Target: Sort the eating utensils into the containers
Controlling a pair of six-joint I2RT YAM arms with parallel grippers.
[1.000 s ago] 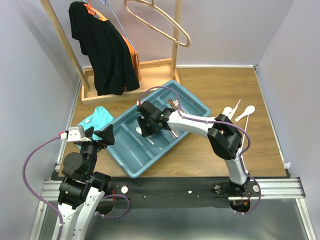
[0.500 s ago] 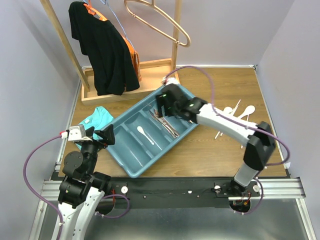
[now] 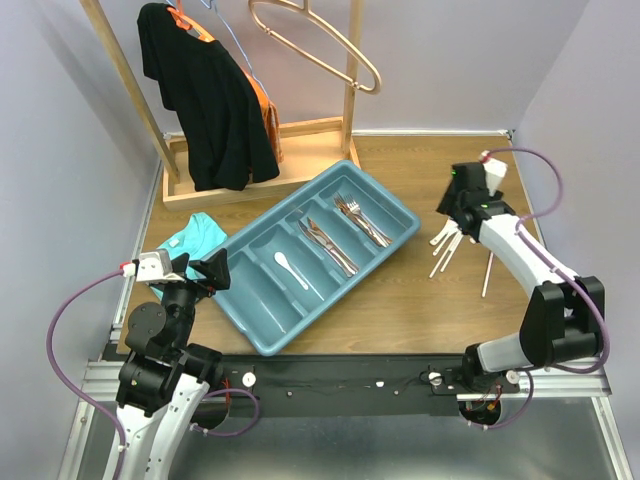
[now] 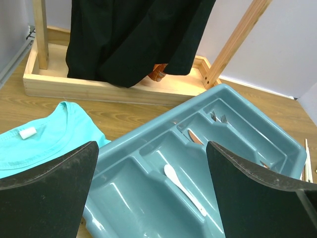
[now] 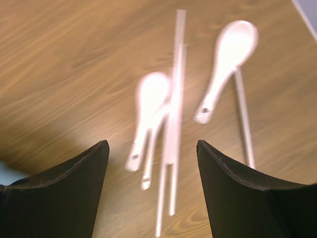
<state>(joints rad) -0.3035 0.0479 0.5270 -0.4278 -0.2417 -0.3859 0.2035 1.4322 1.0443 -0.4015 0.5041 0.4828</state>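
Observation:
I should next lower my right gripper past the bundled chopsticks onto the separate spoon's handle (image 5: 209,99), since it is below my right gripper and to its right in the wrist view.
The teal tray (image 3: 262,343) lies diagonally mid-table. Its compartments hold coppery forks (image 3: 362,220), knives (image 3: 328,245) and one white spoon (image 3: 288,268). My right gripper (image 3: 447,212) is open and empty, hovering over loose white spoons and chopsticks (image 3: 445,245) on the wood right of the tray. The right wrist view shows a blurred spoon (image 5: 148,104), another spoon (image 5: 228,54) and chopsticks (image 5: 173,124) ahead of the open gripper (image 5: 152,148). My left gripper (image 3: 210,272) is open and empty at the tray's left end. The left wrist view shows the gripper (image 4: 152,146), the tray (image 4: 148,136) and its spoon (image 4: 184,188).
A wooden rack (image 3: 255,170) with a black garment (image 3: 205,100) and large metal hangers (image 3: 320,45) stands at the back left. A folded teal cloth (image 3: 190,238) lies left of the tray. A single chopstick (image 3: 488,270) lies further right. Walls close in on both sides.
My right arm has left the tray's middle and swung right, now over the loose spoons and chopsticks. The white spoon stays in the tray. The left arm has not moved.

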